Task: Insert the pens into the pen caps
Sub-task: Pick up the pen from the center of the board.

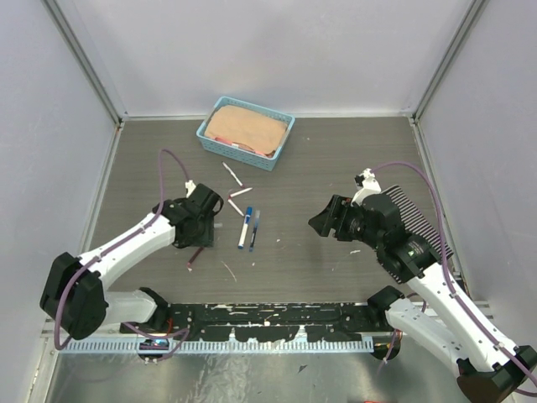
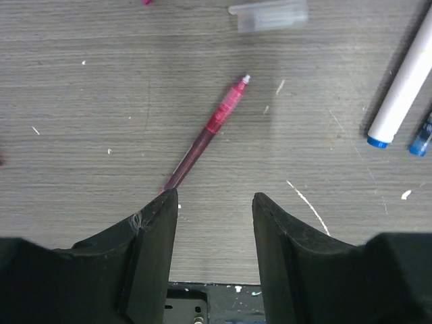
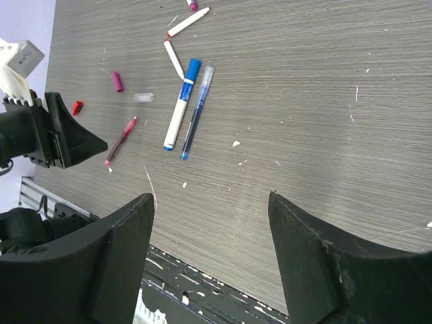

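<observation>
The robot's left gripper needs to go down to the red pen and close on its dark body, so that the red pen's pale tip stays free.
A red translucent pen lies slanted on the table, its lower end by my left fingertip. My left gripper is open and empty just behind it; it also shows in the top view. A white pen with a blue end and a thin dark blue pen lie side by side mid-table. Short white pens lie further back. A magenta cap, a red cap and a clear cap lie near the left arm. My right gripper is open and empty above bare table.
A blue basket with a tan cloth in it stands at the back centre. A black rail runs along the table's near edge. Grey walls close in the left, right and back sides.
</observation>
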`<state>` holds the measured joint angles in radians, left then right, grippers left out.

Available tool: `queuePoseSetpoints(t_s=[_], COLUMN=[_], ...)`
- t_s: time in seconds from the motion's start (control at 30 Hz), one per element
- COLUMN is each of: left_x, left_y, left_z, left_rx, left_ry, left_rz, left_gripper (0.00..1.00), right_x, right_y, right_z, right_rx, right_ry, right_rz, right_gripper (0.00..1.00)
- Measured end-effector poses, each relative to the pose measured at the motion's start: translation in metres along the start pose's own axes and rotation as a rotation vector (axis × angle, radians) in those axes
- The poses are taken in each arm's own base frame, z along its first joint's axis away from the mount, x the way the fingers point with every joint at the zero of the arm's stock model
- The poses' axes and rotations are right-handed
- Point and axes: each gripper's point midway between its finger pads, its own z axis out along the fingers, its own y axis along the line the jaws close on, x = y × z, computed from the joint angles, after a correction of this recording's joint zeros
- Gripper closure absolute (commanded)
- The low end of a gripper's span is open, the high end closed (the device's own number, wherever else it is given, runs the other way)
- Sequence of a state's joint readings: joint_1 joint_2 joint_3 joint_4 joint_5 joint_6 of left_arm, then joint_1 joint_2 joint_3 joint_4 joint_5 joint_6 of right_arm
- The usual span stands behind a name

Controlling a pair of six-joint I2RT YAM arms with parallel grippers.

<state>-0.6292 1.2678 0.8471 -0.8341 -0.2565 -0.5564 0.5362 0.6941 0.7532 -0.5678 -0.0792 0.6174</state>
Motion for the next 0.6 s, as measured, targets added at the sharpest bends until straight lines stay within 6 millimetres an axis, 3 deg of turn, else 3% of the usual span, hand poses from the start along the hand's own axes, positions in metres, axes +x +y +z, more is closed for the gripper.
queuePoseSetpoints(t_s=[0.13,0.37,0.6], left_x=[-0.002,0.022,0.018], left_y=[0.004,0.015,0.012], left_z=[0.01,0.043,0.058], left_rx=[0.002,-0.041,-0.02], left_ry=[0.002,0.105,0.13], left_rz=[-0.076,-0.136,-0.169], left_gripper=[0.4,0.4,0.48], right_x=[0.0,0.002,0.002], right_y=[0.001,0.002,0.003], right_z=[-0.001,-0.001,-0.001], right_rx=[-0.007,-0.017,-0.022], right_ry=[0.001,0.009,0.013], right_rz=[-0.007,-0.015,-0.016], right_gripper=[0.26,0.26,0.26])
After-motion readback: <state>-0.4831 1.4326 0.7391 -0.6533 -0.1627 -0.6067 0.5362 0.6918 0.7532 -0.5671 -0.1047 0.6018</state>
